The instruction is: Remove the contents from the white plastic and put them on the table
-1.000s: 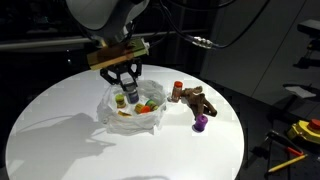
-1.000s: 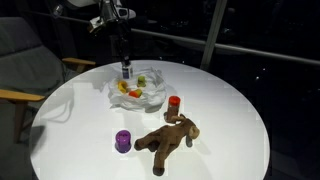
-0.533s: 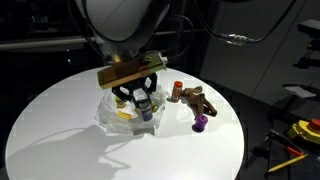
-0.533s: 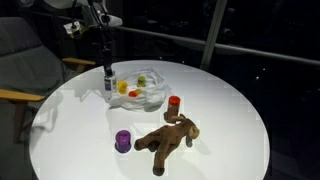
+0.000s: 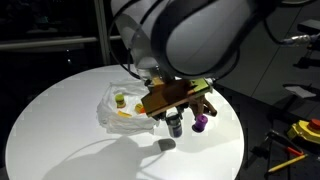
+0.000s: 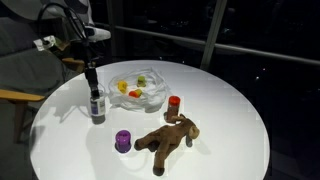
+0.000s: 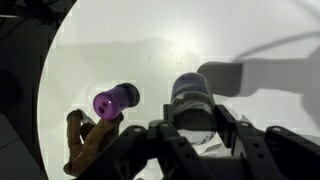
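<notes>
The gripper will lower onto the spot of bare tabletop beside the purple cup and release the small silver-grey can (image 6: 97, 110) there, since the can still hovers above the table.
My gripper (image 6: 96, 98) is shut on a small silver-grey can, upright and low over the table (image 6: 230, 110), away from the white plastic (image 6: 140, 92) bag. In the wrist view the can (image 7: 190, 98) sits between the fingers. The crumpled bag (image 5: 120, 106) holds yellow, green and orange pieces (image 6: 133, 88). On the tabletop lie a brown plush animal (image 6: 168, 139), a purple cup (image 6: 123, 141) and a small red item (image 6: 174, 102). The plush (image 7: 88, 142) and purple cup (image 7: 114, 99) also show beside the gripper (image 7: 192, 120) in the wrist view.
The round table's edge (image 6: 40, 115) runs close to the gripper. A chair (image 6: 25, 70) stands just beyond that edge. In an exterior view the arm's big body (image 5: 190, 40) hides the back of the table, and yellow tools (image 5: 300, 132) lie off the table.
The gripper has lifted the silver-grey can out of the bag and carried it sideways across the table. The bag, plush, purple cup and red item stayed put.
</notes>
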Available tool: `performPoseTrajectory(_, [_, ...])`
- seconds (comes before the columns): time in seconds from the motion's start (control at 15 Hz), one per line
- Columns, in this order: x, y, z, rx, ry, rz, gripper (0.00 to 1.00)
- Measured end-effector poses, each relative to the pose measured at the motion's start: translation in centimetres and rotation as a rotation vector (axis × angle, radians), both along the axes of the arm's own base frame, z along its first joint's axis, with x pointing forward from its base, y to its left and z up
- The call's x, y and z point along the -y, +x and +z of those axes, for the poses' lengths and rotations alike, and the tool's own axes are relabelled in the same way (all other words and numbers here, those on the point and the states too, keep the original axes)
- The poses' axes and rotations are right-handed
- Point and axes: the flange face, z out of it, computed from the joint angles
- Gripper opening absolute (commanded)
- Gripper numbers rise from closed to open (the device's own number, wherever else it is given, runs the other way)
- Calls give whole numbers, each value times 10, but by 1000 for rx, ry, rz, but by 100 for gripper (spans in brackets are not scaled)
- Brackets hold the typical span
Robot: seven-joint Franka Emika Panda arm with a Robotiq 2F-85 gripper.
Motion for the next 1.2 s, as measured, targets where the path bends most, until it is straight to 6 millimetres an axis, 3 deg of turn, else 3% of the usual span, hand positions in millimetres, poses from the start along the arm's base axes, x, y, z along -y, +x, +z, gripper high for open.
performPoseTrajectory(0.2, [22, -31, -13, 100, -2, 29, 20])
performPoseTrajectory(0.33, [28, -60, -32, 137, -1, 53, 20])
performPoseTrajectory(0.4, [26, -72, -42, 149, 3, 62, 70])
performPoseTrajectory(0.47, [23, -80, -44, 170, -3, 71, 71])
performPoseTrajectory(0.73, [4, -97, -46, 246, 2, 73, 100])
performPoseTrajectory(0.93, [-3, -97, -35, 305, -7, 55, 100])
performPoseTrajectory(1.07, [16, -87, -12, 339, -18, 15, 100])
performPoseTrajectory(1.2, [48, -69, 20, 373, -10, -14, 100])
